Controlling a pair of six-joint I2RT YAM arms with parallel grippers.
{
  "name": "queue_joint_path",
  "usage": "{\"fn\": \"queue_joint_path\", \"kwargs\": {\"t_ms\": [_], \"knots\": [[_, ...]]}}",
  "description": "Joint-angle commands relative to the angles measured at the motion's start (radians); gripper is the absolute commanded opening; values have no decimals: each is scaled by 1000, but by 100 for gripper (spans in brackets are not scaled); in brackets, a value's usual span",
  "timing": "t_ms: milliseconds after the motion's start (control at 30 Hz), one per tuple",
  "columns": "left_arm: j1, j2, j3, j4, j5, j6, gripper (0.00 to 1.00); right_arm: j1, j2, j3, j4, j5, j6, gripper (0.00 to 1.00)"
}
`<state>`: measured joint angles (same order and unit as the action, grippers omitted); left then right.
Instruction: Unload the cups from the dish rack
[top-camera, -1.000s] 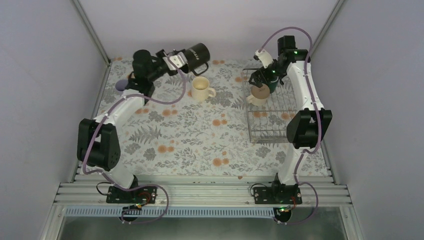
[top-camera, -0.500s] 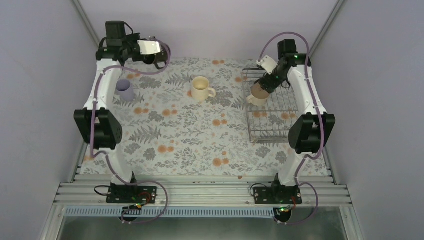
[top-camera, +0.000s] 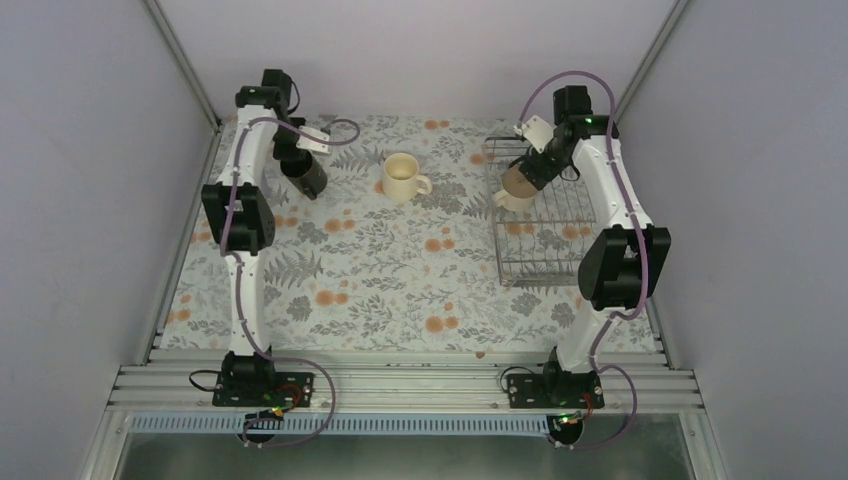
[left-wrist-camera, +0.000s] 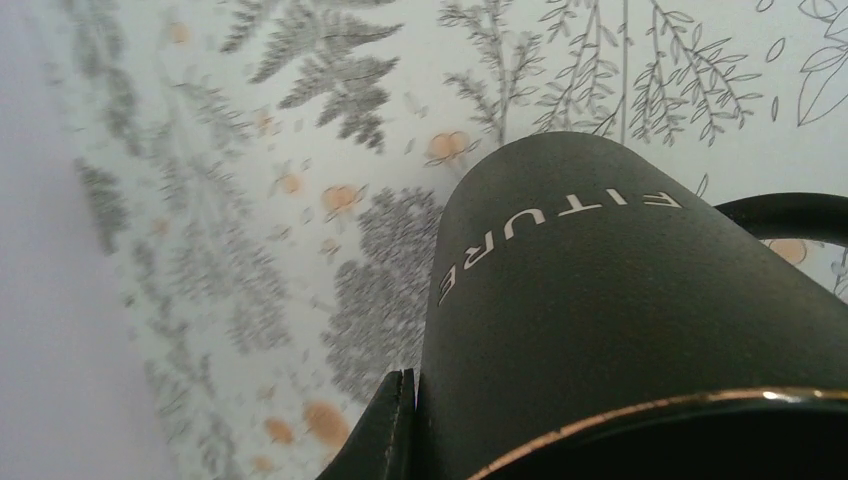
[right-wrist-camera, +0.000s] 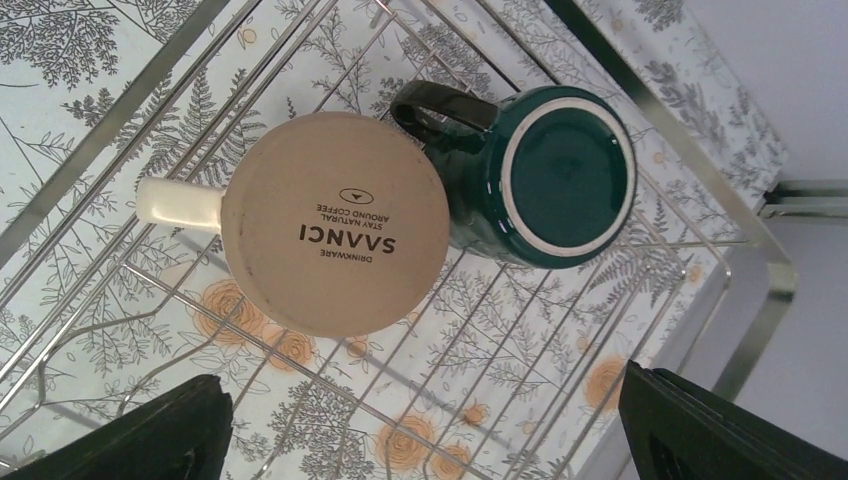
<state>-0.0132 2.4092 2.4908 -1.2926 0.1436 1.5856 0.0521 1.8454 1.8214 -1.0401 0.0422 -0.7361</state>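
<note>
The tilted black mug comes down upright onto the bare cloth next as my left gripper lowers and releases its rim, since that open spot lies below the gripper.
A tall black mug with white lettering and a gold rim hangs tilted just over the far left of the cloth. My left gripper is shut on its rim, one finger outside the wall. An upright cream mug stands on the cloth at the back middle. The wire dish rack sits at the right. In it, upside down and side by side, are a cream mug and a dark green mug. My right gripper hovers open above them.
A floral cloth covers the table. Grey walls close in at the back and both sides, and the rack's far corner lies near the right wall. My left arm stretches along the left edge.
My left arm has swung the black mug from the back middle to the far left and lowered it toward the cloth. My right gripper has shifted slightly above the rack and stays open.
</note>
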Motion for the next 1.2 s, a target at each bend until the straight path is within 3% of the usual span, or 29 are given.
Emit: {"fn": "queue_joint_path", "kwargs": {"t_ms": [0, 200, 400, 433, 533, 667, 833, 967, 1000, 1033, 1167], "knots": [[-35, 19, 90, -54, -33, 17, 2, 13, 21, -17, 24, -38, 67, 100], [-52, 49, 47, -21, -121, 57, 2, 24, -6, -117, 71, -48, 69, 100], [-62, 118, 130, -11, -189, 54, 4, 24, -19, -164, 101, -61, 79, 100], [-64, 118, 129, 0, -198, 59, 8, 23, -22, -172, 105, -66, 78, 100], [-65, 105, 110, 38, -203, 73, 32, 23, -34, -195, 119, -73, 68, 100], [-66, 80, 104, 61, -170, 87, 53, 25, -53, -203, 133, -87, 11, 100], [-76, 49, 104, 74, -174, 99, 58, 35, -76, -208, 119, -138, -164, 100], [-79, -12, 141, 88, -117, 77, 61, 38, -136, -293, 167, -181, -422, 100], [-82, -36, 139, 103, -99, 58, 65, 39, -155, -323, 196, -178, -477, 100], [-88, -66, 131, 122, -80, 40, 75, 38, -164, -340, 213, -172, -524, 100], [-131, -222, -5, 283, 19, -118, 92, 36, -83, -265, 97, -180, -662, 79]]}}
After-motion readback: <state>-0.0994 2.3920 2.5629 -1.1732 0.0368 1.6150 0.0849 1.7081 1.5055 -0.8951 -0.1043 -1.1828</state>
